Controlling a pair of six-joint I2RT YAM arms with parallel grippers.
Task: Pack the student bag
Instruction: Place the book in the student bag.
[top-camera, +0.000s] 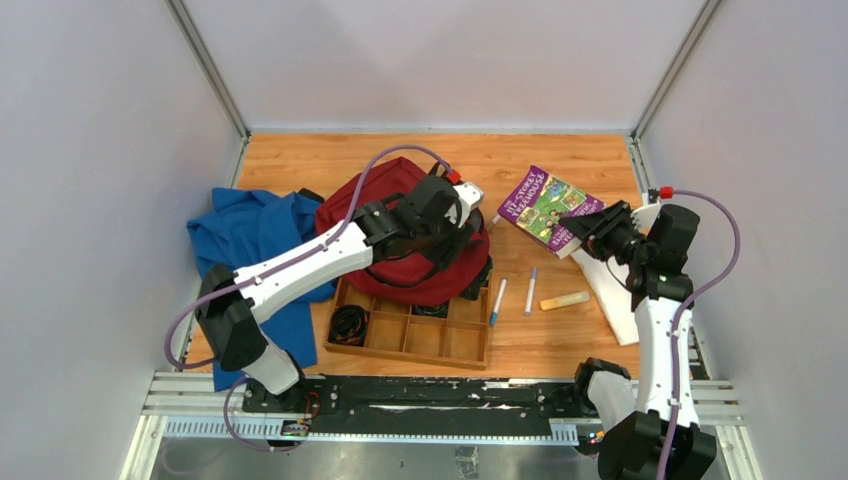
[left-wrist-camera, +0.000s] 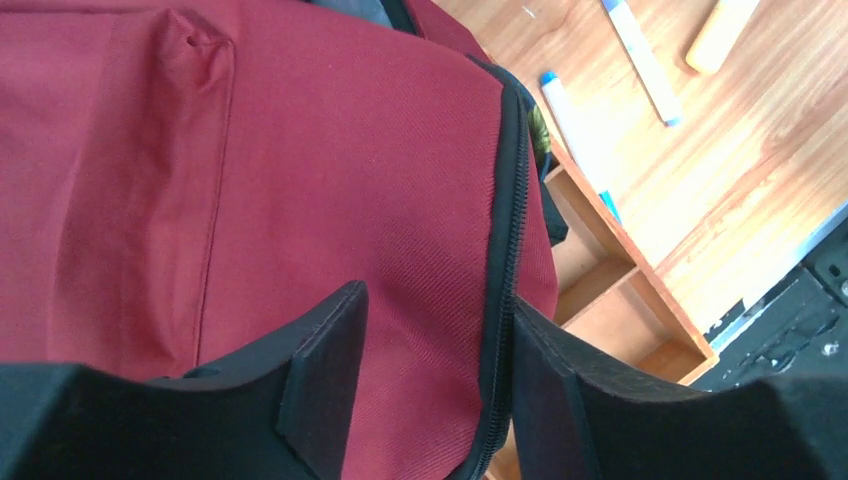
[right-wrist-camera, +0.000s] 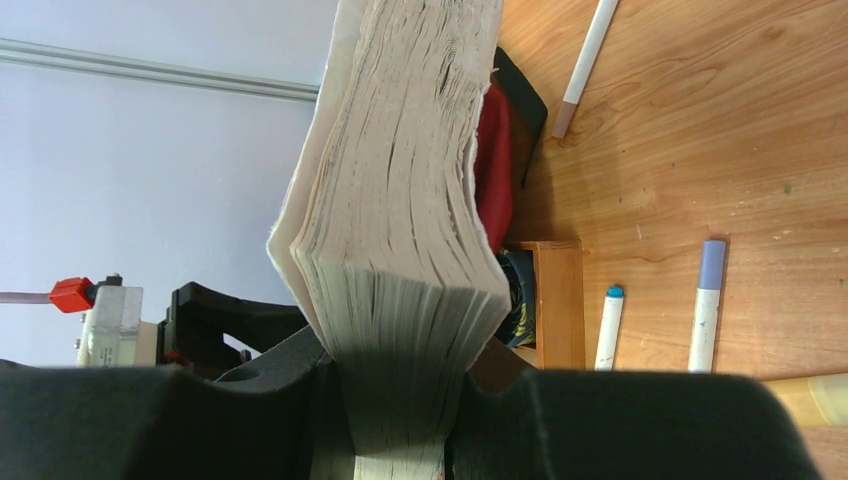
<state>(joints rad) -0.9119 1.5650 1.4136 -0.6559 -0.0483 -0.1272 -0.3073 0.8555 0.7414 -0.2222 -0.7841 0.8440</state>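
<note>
The robot's right gripper needs to carry the paperback book to the left in the top view next, into the student bag, and release it there, since the bag is on that side of the gripper.
The student bag, dark red with a black zipper, lies in the middle of the table, its near side resting over the wooden tray. My left gripper is down on the bag's right side. In the left wrist view its jaws stand apart over the red fabric, the right finger against the zipper, and nothing is pinched. My right gripper is shut on a thick paperback book with a purple cover, held off the table to the right of the bag. The page edges run between the jaws.
A wooden compartment tray sits in front of the bag, with a black coiled item in its left cell. A blue cloth lies at the left. Three white markers, a yellow highlighter and a white sheet lie at the right.
</note>
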